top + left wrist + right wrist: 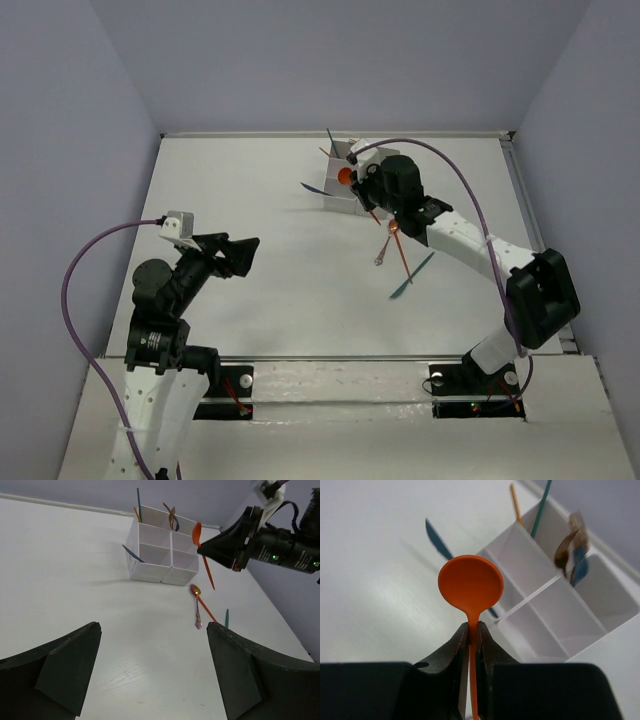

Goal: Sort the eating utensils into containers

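My right gripper moves outward and to the right in the top view next, turning toward the white container's back side, over a middle section that stands empty [567,611].
My right gripper [473,627] is shut on the handle of an orange spoon [470,586], held just above the near-left side of the white six-compartment container [560,615]. From above, the gripper [358,186] and spoon bowl [345,177] sit over the container [335,196]. Several utensils stand in the compartments: a teal one [436,540] leaning out left, teal and orange sticks at the back [138,502], and brown and blue ends [572,550]. On the table lie a shiny spoon [385,245], an orange utensil [402,258] and a teal one [412,277]. My left gripper [245,255] is open and empty, far to the left.
Purple cables [470,190] arc over the right arm and loop by the left arm [80,270]. A raised rail [520,190] runs along the table's right edge. Grey walls close the back and sides.
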Available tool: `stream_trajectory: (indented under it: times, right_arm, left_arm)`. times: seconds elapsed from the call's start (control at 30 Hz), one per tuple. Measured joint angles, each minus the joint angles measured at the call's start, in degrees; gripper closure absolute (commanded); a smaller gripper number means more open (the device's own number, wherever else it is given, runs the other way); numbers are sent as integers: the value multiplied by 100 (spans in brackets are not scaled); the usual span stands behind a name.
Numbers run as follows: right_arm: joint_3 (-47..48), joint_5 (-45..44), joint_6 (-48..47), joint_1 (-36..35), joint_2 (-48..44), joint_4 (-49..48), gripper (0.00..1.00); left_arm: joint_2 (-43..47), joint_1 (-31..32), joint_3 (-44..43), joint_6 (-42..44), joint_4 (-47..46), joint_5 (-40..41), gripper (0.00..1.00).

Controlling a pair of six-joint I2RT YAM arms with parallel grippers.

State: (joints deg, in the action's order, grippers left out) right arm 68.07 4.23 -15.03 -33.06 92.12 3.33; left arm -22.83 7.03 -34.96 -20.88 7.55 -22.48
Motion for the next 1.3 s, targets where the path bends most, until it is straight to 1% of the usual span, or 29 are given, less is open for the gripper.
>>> stream_trajectory:
  times: [0.07,0.2,0.27,0.37,0.6,0.7,0.93,1.2,1.23,1.27,1.3]
  right_arm:
    - [-57,-256,131,0,-201,-866,93]
    - [-404,-789,280,4,-214,-2509,93]
    - [-577,-1012,304,17,-133,-3152,93]
    - [-621,-1429,321,87,264,-4205,93]
    - [-573,-1967,492,452,968,-5519,93]
    - [-501,-2107,634,710,1204,-5821,93]
    - [-413,-2135,1047,1161,1587,-6116,93]
    - [-420,-1875,1344,1198,1906,-6186,93]
    - [-433,-1827,1360,1198,1908,-6192,91]
    - [-442,-1773,1377,1198,1908,-6218,81]
    - [-450,-1751,1381,1198,1908,-6227,74]
  left_arm:
    - [-2,0,0,0,0,0,1]
    - [-22,-39,0,0,0,2,1]
    - [-35,-39,0,0,0,2,1]
    - [-57,-39,0,0,0,0,1]
    - [-122,-68,0,0,2,-2,1]
    - [-151,-90,0,0,2,0,1]
    - [-208,-144,0,0,0,-4,1]
    - [-256,-243,0,0,0,-48,1]
    - [-256,-256,0,0,0,-57,1]
    - [-256,-262,0,0,-2,-68,1]
    - [-256,-262,0,0,-2,-74,1]
